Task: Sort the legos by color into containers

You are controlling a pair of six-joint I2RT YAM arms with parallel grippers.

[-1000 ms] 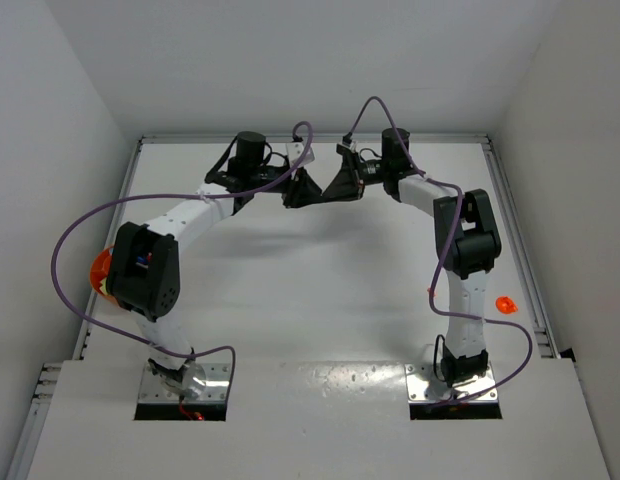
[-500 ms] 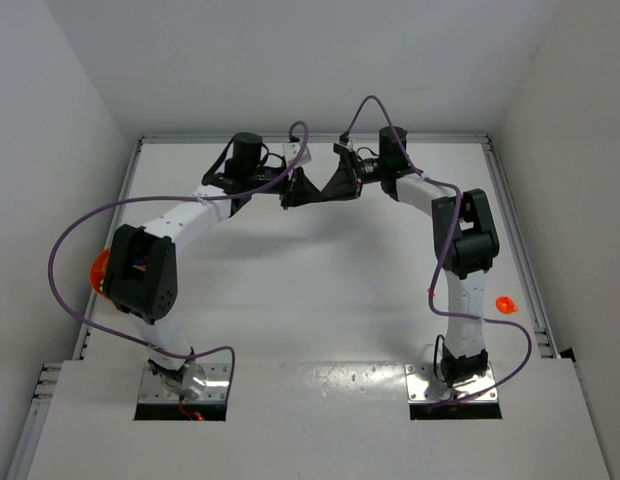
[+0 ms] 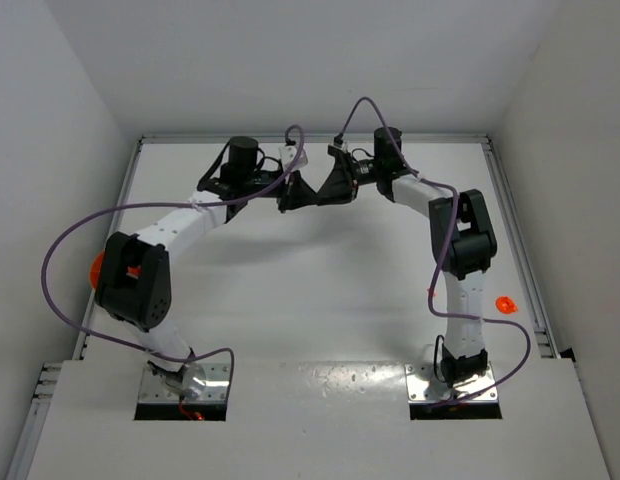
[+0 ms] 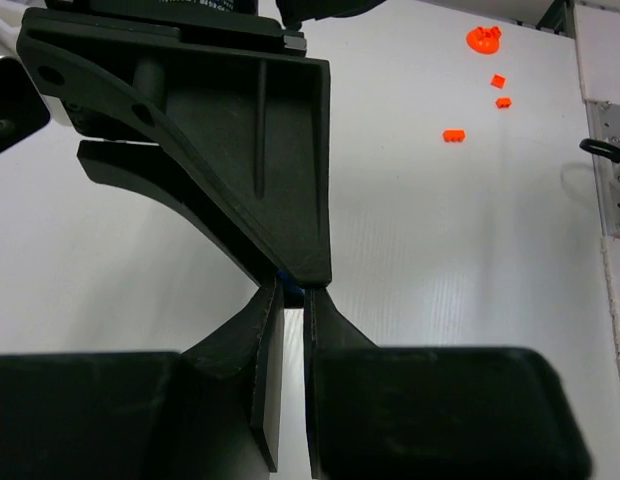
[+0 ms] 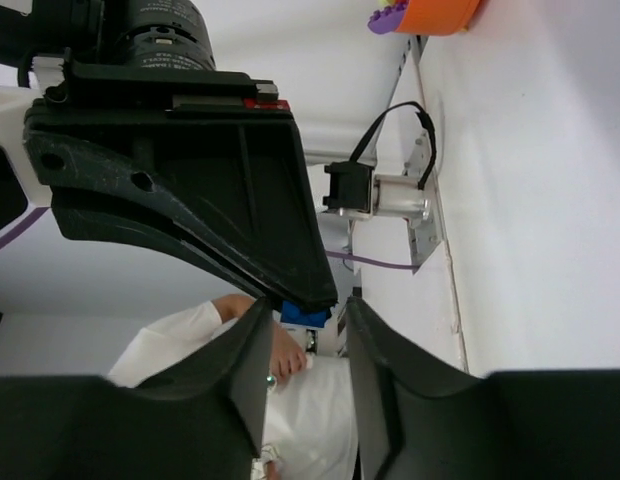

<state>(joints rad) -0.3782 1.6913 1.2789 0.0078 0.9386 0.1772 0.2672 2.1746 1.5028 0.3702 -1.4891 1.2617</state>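
Note:
I will next move my left gripper left in the top view and back, over the orange bowl (image 3: 96, 270), to release the blue lego, as legos show at the bowl's rim.
My two grippers meet tip to tip above the far middle of the table. The left gripper (image 3: 308, 193) (image 4: 293, 290) is shut on a tiny blue lego (image 5: 308, 315), of which only a sliver (image 4: 283, 275) shows in its own wrist view. The right gripper (image 3: 323, 192) (image 5: 305, 305) is open, with its fingers on either side of that lego and a gap on both sides. The orange bowl (image 3: 96, 270) sits at the left edge, mostly hidden by the left arm's elbow. Its rim (image 5: 440, 12) shows in the right wrist view with a purple lego (image 5: 387, 17) beside it.
A small orange piece (image 3: 505, 303) lies near the right table edge. In the left wrist view it (image 4: 484, 38) shows with three loose orange legos (image 4: 453, 135) nearby. White walls close in the table on three sides. Purple cables loop off both arms.
Both grippers have stayed tip to tip and drifted slightly left. The left arm's elbow has swung left and now covers more of the orange bowl.

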